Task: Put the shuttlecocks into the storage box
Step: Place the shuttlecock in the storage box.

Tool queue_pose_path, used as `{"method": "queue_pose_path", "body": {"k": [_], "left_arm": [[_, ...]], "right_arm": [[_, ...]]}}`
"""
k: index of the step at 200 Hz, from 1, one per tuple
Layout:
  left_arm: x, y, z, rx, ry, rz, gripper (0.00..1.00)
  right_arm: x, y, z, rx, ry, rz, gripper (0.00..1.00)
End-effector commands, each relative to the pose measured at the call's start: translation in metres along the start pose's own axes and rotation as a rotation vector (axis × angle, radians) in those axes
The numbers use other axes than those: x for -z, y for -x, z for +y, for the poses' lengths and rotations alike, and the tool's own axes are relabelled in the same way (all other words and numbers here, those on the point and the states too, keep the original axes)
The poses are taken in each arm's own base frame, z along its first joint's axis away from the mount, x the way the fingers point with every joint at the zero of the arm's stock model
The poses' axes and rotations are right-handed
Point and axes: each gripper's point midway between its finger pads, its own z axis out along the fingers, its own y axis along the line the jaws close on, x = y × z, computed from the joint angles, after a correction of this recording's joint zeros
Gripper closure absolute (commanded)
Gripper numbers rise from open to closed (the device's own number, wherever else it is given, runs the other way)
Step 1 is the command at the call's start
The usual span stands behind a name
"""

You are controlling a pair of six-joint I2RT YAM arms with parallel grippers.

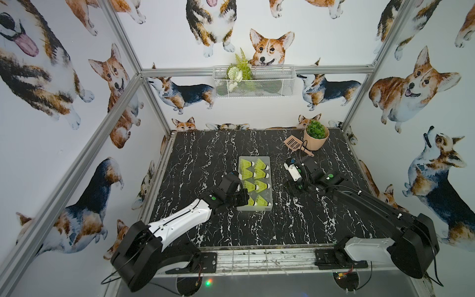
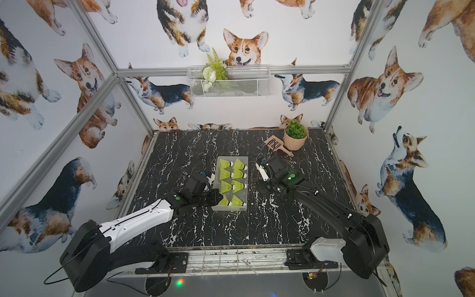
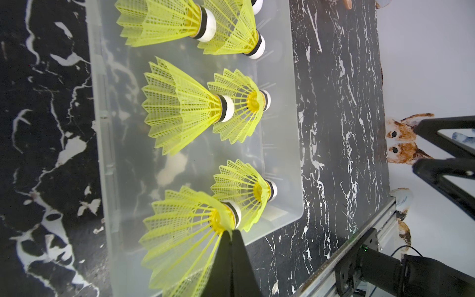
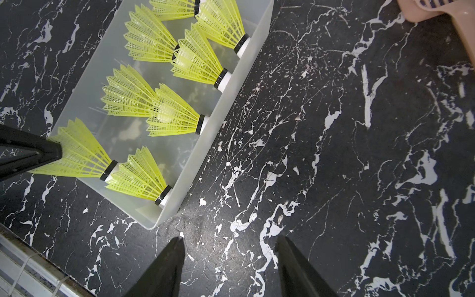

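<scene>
My left gripper should next go down a little at the box's near end [image 2: 224,203] [image 3: 190,235] and let go of the skirt's rim, because the shuttlecock's tip already rests inside against its neighbour's skirt.
The storage box [image 1: 253,208] [image 2: 231,207] is a frosted clear bin lying in the middle of the black marble table. Several neon yellow shuttlecocks [image 1: 260,174] [image 2: 239,175] lie in it in two columns, white tips toward the right. My left gripper [image 1: 244,196] [image 2: 218,198] [image 3: 232,231] is shut on the skirt rim of the near-left shuttlecock [image 3: 185,231] [image 4: 77,151], which is inside the box with its tip against its neighbour's skirt. My right gripper [image 1: 291,190] [image 2: 262,189] [image 4: 231,240] hangs open over bare table right of the box, holding nothing.
A potted green plant [image 1: 316,136] and a pink slotted scoop [image 1: 293,141] [image 4: 437,10] stand at the back right of the table. A white wire basket [image 1: 253,87] with greenery hangs on the back wall. An aluminium rail runs along the table's front edge.
</scene>
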Motion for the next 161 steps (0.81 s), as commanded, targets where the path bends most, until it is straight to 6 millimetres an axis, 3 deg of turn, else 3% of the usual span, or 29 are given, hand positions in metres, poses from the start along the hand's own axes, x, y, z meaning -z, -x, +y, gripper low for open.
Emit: {"method": "queue_pose_path", "body": {"k": [1,94,123,161], "left_arm": [[-0.001,0.003,0.001,0.028,-0.009,-0.031,1.0],[-0.007,-0.004,0.01,0.057,-0.01,-0.039,1.0],[-0.006,-0.004,0.015,0.058,0.009,-0.047,0.85],[-0.003,-0.004,0.017,0.041,0.028,-0.05,0.74]], "right_arm": [[-0.001,0.003,0.002,-0.01,0.01,-0.012,0.38],[-0.007,0.0,0.004,-0.017,0.026,0.007,0.38],[-0.008,0.0,0.005,-0.016,0.028,0.009,0.38],[-0.008,-0.001,0.005,-0.014,0.027,0.012,0.38]]}}
